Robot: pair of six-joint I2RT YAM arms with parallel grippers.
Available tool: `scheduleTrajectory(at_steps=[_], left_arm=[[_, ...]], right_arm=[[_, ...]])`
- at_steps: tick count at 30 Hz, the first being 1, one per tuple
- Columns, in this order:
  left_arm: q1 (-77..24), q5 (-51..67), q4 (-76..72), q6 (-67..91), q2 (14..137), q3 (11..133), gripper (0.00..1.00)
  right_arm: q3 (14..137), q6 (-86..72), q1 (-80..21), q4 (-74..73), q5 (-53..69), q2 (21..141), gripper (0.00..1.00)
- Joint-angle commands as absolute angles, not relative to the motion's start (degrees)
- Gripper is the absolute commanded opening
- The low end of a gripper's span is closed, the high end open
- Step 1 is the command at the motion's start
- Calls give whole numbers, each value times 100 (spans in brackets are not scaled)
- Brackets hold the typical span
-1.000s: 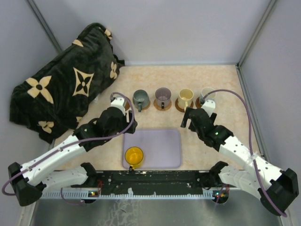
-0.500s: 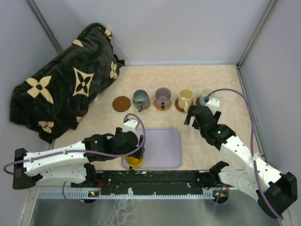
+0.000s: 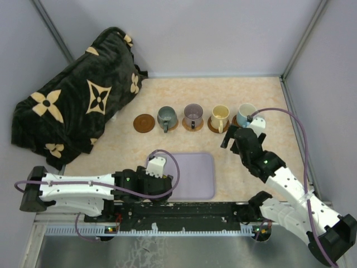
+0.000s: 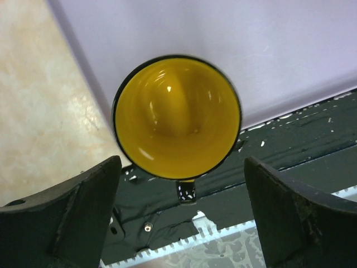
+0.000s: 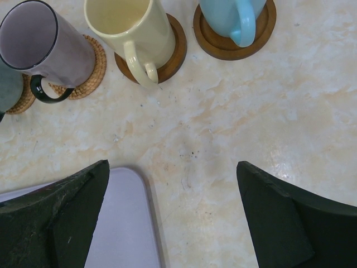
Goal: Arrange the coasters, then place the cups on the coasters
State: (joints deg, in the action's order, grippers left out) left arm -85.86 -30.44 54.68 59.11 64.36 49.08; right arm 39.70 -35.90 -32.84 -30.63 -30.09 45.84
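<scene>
I need to lower my left gripper next and close its fingers on the yellow cup's black handle [image 4: 186,191], which already points into the gap between the open fingers.
A yellow cup [image 4: 177,116] stands upright on the near left corner of the lavender tray [image 3: 195,176]. My left gripper [image 4: 182,184] hangs open above it, one finger on each side and neither touching; in the top view the wrist hides the cup. An empty brown coaster [image 3: 144,123] lies at the left end of the row. To its right, the grey-green cup [image 3: 166,118], purple-grey cup [image 5: 44,47], cream cup [image 5: 131,28] and light blue cup [image 5: 234,17] each stand on a coaster [image 5: 223,47]. My right gripper [image 5: 172,173] is open over bare table, just near of the cream and blue cups.
A dark blanket with tan flower shapes [image 3: 72,106] is heaped at the back left, close to the empty coaster. Grey walls close in the table on three sides. A black rail [image 3: 184,212] runs along the near edge, right in front of the yellow cup.
My left arm has pulled back from the empty coaster to the tray's near left corner, over the yellow cup, and its jaws have widened. My right gripper has edged slightly toward the cups.
</scene>
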Motion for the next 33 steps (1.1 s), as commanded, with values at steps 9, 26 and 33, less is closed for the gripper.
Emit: scheduleTrajectory(at_steps=[9, 26, 33], left_arm=[[-8867, -3029, 5615, 6818, 6248, 4605, 76], [-8869, -2786, 4837, 6785, 6112, 3893, 37], [-8872, -2857, 4761, 6779, 6213, 3893, 3]], right_arm=[[3742, -3865, -3252, -3058, -2871, 4338, 95], [3728, -3904, -3257, -3040, -2896, 4307, 93], [3685, -3895, -3252, -3037, -2897, 4342, 93]])
